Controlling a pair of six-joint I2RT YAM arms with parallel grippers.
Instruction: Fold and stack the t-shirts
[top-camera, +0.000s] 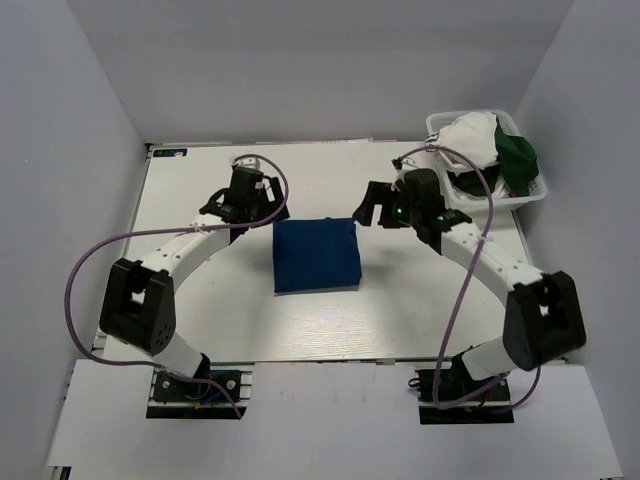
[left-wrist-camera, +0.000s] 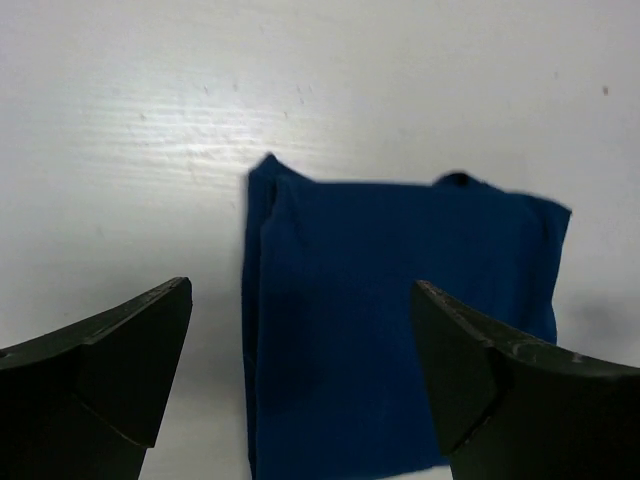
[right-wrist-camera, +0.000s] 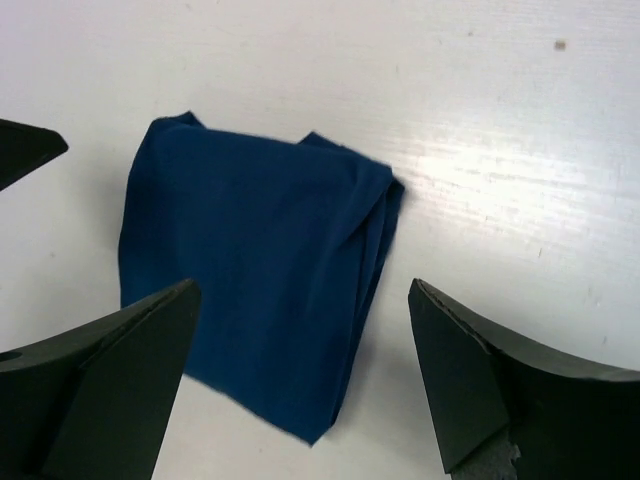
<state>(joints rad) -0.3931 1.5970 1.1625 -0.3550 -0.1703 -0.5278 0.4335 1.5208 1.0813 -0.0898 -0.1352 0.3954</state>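
The shirt edge farthest from the basket is below and back of my left gripper, between its open fingers. My left gripper should move down and back onto it.
A royal blue t-shirt lies folded into a neat square at the middle of the table. My left gripper hovers just off its far left corner, open and holding nothing. In the left wrist view the blue t-shirt lies flat below and between the spread fingers. My right gripper hangs off the far right corner, also open and empty. In the right wrist view the shirt shows its layered folded edge on the right side. A white t-shirt and a dark green one lie crumpled in the basket.
The white mesh basket stands at the table's far right corner, close behind my right arm. Grey walls close in the table on the left, right and back. Purple cables loop from both arms.
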